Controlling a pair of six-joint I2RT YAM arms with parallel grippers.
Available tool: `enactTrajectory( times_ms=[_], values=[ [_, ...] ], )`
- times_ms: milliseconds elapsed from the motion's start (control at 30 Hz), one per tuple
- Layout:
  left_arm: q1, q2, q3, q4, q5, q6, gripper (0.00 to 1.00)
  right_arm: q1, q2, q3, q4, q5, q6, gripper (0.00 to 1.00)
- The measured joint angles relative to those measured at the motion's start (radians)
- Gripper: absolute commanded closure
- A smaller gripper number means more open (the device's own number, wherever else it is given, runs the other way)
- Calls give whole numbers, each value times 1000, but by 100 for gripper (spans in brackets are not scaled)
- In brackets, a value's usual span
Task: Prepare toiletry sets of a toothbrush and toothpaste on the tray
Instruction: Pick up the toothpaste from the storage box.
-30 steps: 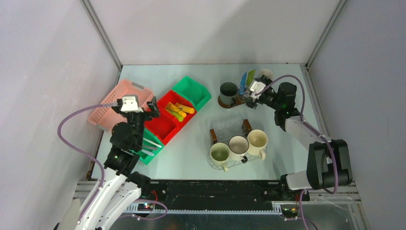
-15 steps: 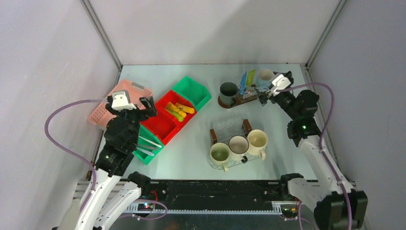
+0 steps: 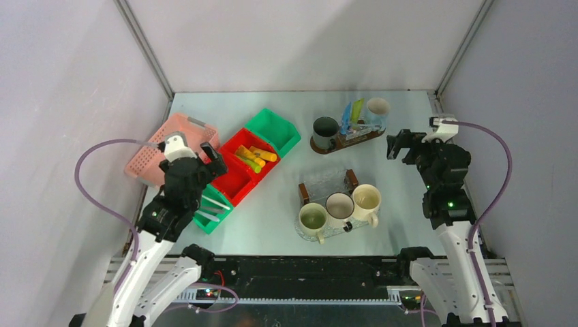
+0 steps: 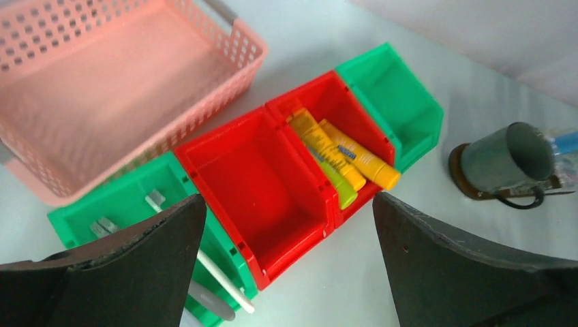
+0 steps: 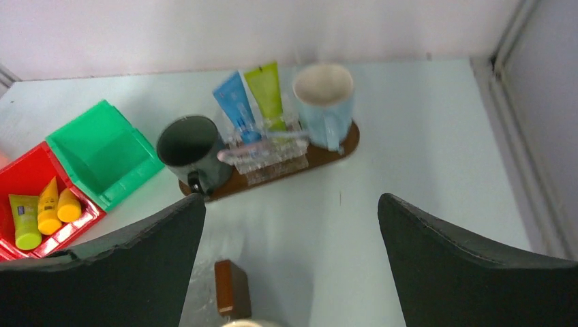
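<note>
Next I should lower my left gripper toward the right in the top view onto the orange tube's cap [image 3: 272, 157] [image 4: 387, 178], which lies below it on that side, jutting over the rim.
A brown oval tray [image 3: 364, 139] at the back holds a dark mug [image 5: 187, 146], a pale blue mug [image 5: 324, 92], a blue toothpaste tube [image 5: 232, 99], a green one [image 5: 264, 88] and a pale toothbrush [image 5: 262, 142] lying across a clear holder. My right gripper [image 3: 401, 144] hangs open and holds nothing, to the right of and nearer than that tray. More toothpaste tubes [image 4: 341, 153], yellow, orange and green, lie in a red bin [image 3: 255, 158]. Toothbrushes [image 4: 211, 269] lie in the near green bin [image 3: 213, 206]. My left gripper [image 4: 286, 204] is open above these bins, holding nothing.
A second tray [image 3: 326, 182] near the front carries three mugs [image 3: 339, 206] side by side. A pink basket [image 3: 170, 146] stands at the left. Next to the tube bin are a bare red bin [image 4: 252, 184] and a bare green bin [image 3: 272, 131].
My right gripper has drawn back from the oval tray to the right and nearer, its jaws staying open. The left arm has shifted a little over the bins.
</note>
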State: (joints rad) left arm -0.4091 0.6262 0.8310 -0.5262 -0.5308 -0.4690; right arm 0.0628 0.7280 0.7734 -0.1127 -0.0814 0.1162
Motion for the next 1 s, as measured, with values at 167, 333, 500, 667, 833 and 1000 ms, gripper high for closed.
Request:
enactTrajectory(
  times_ms=[167,333,500,667,833,1000],
  values=[
    [0,108,12,-97,11,-116,1,-41,20,0,-148,37,158,1],
    [0,267,82,-161,37,-196,2,-91,50,9,-271,71,312,1],
    [0,467,218,-223,93,-254,5,-117,19,9,-327,53,370,1],
    [0,688,401,-278,177,-303,7,-114,-44,9,-337,52,363,1],
    [-3,852,523,-318,222,-356,16,-83,-74,9,-347,121,346,1],
    [-22,1001,659,-372,217,-415,28,-37,-84,9,-350,194,329,1]
  ],
)
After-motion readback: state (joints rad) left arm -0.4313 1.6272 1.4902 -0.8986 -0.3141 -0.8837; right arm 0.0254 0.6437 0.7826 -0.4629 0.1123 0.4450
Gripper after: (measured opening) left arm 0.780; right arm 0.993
